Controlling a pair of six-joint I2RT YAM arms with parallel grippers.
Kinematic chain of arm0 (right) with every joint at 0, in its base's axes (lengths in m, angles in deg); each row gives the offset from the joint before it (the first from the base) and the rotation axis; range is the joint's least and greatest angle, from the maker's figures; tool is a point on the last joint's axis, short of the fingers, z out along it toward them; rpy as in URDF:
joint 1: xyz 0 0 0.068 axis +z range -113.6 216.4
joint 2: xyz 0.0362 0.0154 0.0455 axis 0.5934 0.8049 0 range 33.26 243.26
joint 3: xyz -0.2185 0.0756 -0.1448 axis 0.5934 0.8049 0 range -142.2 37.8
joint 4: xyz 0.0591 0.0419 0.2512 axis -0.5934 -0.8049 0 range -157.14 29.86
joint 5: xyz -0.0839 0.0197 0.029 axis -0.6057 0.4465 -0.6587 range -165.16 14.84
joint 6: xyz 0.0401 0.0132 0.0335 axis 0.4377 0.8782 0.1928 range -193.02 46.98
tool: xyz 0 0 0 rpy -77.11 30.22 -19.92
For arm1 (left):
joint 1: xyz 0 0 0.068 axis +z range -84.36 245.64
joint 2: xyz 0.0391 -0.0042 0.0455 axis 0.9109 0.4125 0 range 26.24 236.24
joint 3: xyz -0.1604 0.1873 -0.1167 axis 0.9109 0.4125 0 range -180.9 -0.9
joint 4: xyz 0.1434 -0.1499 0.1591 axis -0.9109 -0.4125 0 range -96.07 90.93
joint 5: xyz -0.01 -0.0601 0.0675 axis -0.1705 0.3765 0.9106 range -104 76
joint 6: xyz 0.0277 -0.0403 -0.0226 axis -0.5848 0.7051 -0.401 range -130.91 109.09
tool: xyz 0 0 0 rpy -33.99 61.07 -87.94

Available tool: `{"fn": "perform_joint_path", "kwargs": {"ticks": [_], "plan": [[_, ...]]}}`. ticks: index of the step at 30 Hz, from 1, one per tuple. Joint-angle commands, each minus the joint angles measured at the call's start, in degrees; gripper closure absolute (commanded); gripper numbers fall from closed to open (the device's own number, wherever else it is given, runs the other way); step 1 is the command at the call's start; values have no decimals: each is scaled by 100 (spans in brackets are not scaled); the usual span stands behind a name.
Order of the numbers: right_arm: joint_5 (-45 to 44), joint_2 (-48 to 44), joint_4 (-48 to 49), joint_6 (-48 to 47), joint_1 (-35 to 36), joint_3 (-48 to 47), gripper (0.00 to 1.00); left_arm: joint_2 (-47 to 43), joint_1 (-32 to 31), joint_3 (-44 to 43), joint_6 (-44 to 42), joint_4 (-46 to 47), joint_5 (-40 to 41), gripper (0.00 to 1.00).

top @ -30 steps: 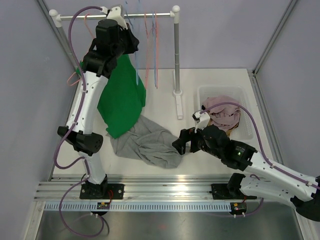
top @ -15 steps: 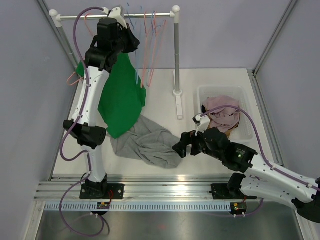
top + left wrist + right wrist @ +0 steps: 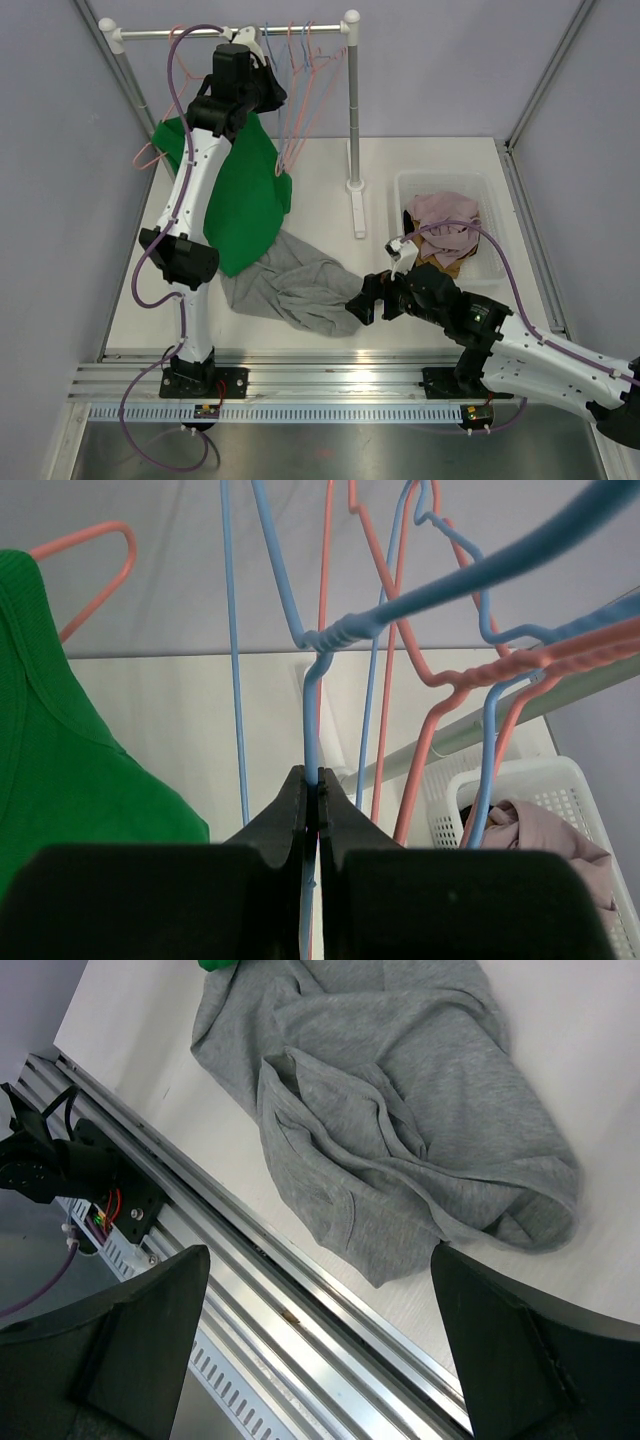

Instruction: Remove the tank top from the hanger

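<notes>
I will next move my right gripper left in the top view over the grey garment (image 3: 400,1110), then down onto the garment's middle fold, where the cloth bunches up.
The green tank top (image 3: 245,200) hangs below the rail (image 3: 170,33), its hem touching the table; it also fills the left of the left wrist view (image 3: 60,770). A salmon hanger end (image 3: 150,158) pokes out at its left shoulder and shows beside the strap (image 3: 100,560). My left gripper (image 3: 262,88) is up by the rail, shut (image 3: 313,780) on a blue hanger wire (image 3: 312,710) among several blue and salmon hangers. My right gripper (image 3: 365,300) is open (image 3: 318,1260) and empty, low over the near edge of a grey garment (image 3: 400,1110).
The grey garment (image 3: 300,290) lies crumpled on the table under the tank top's hem. A white basket (image 3: 492,190) with pinkish clothes (image 3: 445,225) stands at the right. The rack's right post (image 3: 353,100) rises mid-table. An aluminium rail (image 3: 300,1290) runs along the near edge.
My left gripper has moved right along the rail with the blue hanger wire, and the loose hangers swung with it. My right gripper has shifted slightly nearer and lower over the grey garment.
</notes>
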Motion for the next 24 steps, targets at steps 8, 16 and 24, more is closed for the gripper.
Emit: {"fn": "perform_joint_path", "kwargs": {"ticks": [8,16,24], "plan": [[-205,502,189,-364,40,-294,1,-1139,-85,656,-244,106,457,52],[-118,2233,303,-839,40,-1067,1,-3027,-41,2087,-411,97,1441,1],[84,4112,532,-962,75,-2008,0,-5336,-23,4211,-481,-44,2067,1]]}}
